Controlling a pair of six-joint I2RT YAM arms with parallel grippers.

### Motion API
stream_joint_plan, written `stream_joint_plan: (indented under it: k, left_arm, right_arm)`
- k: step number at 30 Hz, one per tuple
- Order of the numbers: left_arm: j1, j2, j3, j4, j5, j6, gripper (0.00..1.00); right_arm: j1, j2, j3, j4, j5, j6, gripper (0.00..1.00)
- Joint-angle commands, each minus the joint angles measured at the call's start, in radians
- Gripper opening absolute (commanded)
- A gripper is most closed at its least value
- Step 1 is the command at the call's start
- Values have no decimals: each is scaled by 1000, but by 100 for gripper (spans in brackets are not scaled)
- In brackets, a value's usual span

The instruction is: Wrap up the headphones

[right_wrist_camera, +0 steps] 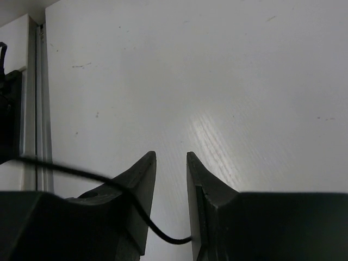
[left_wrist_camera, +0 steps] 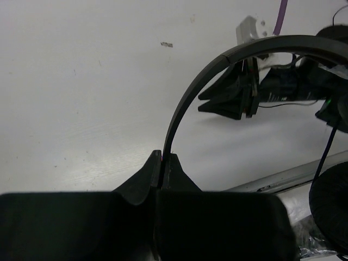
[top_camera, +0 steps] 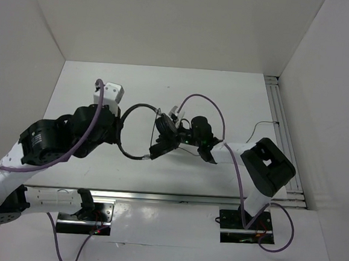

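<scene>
The thin cord drapes over one finger and already loops into the gap between the fingers, so my right gripper should stay nearly still and close its fingers on it.
The black headphones hang above the table between my two arms. The thin headband curves from my left gripper over to an ear cup. My left gripper is shut on the headband. The other ear cup hangs at the lower right of the left wrist view. My right gripper sits by the ear cups. In the right wrist view its jaws stand a little apart, and the thin black cord drapes over the left finger and loops into the gap.
An aluminium rail runs along the table's near edge and another along the right side. White walls enclose the table on three sides. A purple robot cable arcs over the right wrist.
</scene>
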Motion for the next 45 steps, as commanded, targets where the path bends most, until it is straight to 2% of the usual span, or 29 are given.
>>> stream_joint_plan:
  k: [1,5,7,10,14,18,22,27,30,33,39,45]
  left_arm:
    - [-4,-31,71,51,-103,-93,0]
    - [-4,-31,91,51,-149,-119,0]
    - [-4,-31,92,51,-170,-151,0]
    - [8,-31,101,41,-200,-181,0]
    - [49,-22,134,41,-242,-214,0]
    - [84,-3,134,96,-244,-202,0]
    - [143,46,147,136,-253,-213,0]
    - [308,127,173,218,-194,-165,0]
    - [415,169,162,277,-132,-124,0]
    - [515,222,162,324,-94,-58,0]
    - [716,313,164,395,-5,9,0]
    - [764,409,144,419,-68,19,0]
  right_arm:
    - [-5,9,-16,108,-39,39,37]
    - [-5,19,-50,144,-61,53,37]
    - [-5,19,-61,153,-61,53,29]
    - [-5,19,-61,144,-61,53,8]
    - [-5,39,-73,156,-51,62,7]
    - [-5,48,-84,156,-51,73,1]
    - [-5,49,-93,147,-67,91,1]
    - [4,27,-127,137,-55,82,5]
    - [13,-7,-148,111,-32,71,0]
    - [36,-51,-168,61,8,44,0]
    - [107,-186,-168,-121,165,-22,0]
    - [248,-329,-70,-371,344,-99,0]
